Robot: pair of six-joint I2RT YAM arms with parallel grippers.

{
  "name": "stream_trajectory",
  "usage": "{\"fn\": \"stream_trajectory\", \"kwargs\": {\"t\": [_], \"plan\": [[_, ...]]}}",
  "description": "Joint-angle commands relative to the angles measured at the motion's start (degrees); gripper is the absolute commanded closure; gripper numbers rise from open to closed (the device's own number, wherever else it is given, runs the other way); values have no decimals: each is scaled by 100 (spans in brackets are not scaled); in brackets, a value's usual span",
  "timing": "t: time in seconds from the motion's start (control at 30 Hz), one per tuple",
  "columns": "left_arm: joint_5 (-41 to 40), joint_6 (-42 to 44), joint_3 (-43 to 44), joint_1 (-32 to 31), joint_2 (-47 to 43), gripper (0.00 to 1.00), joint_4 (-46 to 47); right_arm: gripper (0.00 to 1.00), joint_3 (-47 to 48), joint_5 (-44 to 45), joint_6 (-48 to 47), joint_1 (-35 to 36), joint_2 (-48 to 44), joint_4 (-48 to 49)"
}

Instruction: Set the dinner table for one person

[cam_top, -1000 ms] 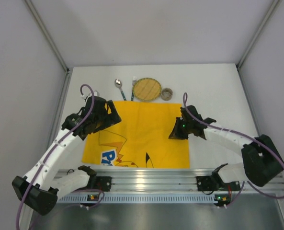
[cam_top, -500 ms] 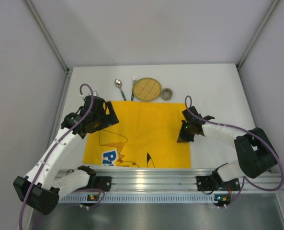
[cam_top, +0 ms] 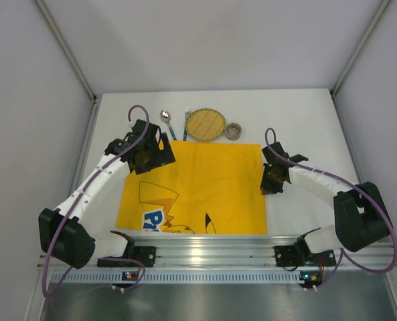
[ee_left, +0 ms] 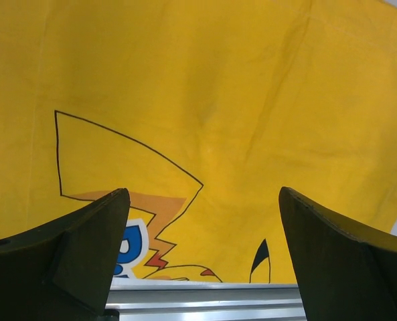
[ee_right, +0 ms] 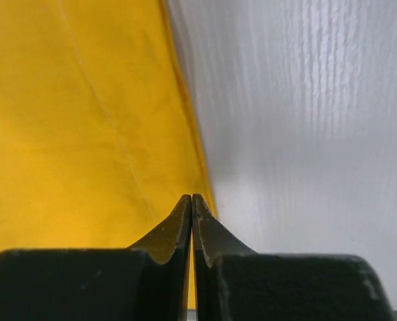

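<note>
My left gripper will next move outward past the mat's far edge and down onto the spoon's handle (cam_top: 171, 130) to close, as the mat is already flat.
The white dinner table (cam_top: 305, 127) carries a yellow cartoon-printed cloth mat (cam_top: 205, 187) lying flat at its middle. At the far edge stand a spoon (cam_top: 166, 120), a fork (cam_top: 187, 120), a round woven plate (cam_top: 205, 124) and a small cup (cam_top: 233, 130). My left gripper (cam_top: 158, 154) is open and empty, high above the mat's left part; the left wrist view shows the mat (ee_left: 205, 120) between its spread fingers (ee_left: 84, 247). My right gripper (cam_top: 272, 184) is shut, with its tips (ee_right: 192, 198) at the mat's right edge (ee_right: 185, 100).
A ribbed aluminium rail (cam_top: 205, 251) runs along the near edge and also shows in the left wrist view (ee_left: 205, 301). Grey panels wall the table on three sides. Bare white tabletop (ee_right: 305, 134) lies right of the mat.
My left gripper has moved away from me and rightward to the mat's far left corner. My right gripper has slid right to the mat's right edge. The mat's far right corner now lies uncovered and flat.
</note>
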Motion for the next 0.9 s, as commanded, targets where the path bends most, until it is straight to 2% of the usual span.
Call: {"fn": "stream_trajectory", "kwargs": {"t": [0.0, 0.07, 0.2, 0.33, 0.43, 0.53, 0.67, 0.77, 0.8, 0.87], "plan": [[24, 194, 535, 107, 429, 2, 406, 100, 384, 143, -459, -306, 367, -3], [24, 220, 798, 169, 632, 2, 442, 100, 464, -67, -722, -421, 604, 32], [32, 325, 1344, 257, 1290, 2, 371, 69, 683, -507, -1013, -798, 886, -29], [-134, 676, 1994, 310, 1906, 2, 47, 46, 806, -814, -1171, -1124, 1106, -126], [-231, 765, 2459, 345, 2205, 2, -15, 44, 886, -1148, -1251, -1168, 1177, -108], [-275, 686, 2811, 345, 2443, 2, -68, 46, 895, -1744, -1260, -1151, 1229, 67], [-249, 616, 3181, 353, 2864, 2, -24, 51, 886, -2054, -1286, -1098, 1493, 243], [-187, 677, 3567, 397, 3224, 2, -59, 77, 938, -2046, -1338, -1089, 1739, 235], [-179, 755, 3673, 424, 3330, 2, -59, 93, 973, -1906, -1365, -1098, 1765, 217], [-100, 826, 3980, 520, 3610, 2, 11, 100, 1009, -1730, -1365, -1124, 1827, 121]]}}
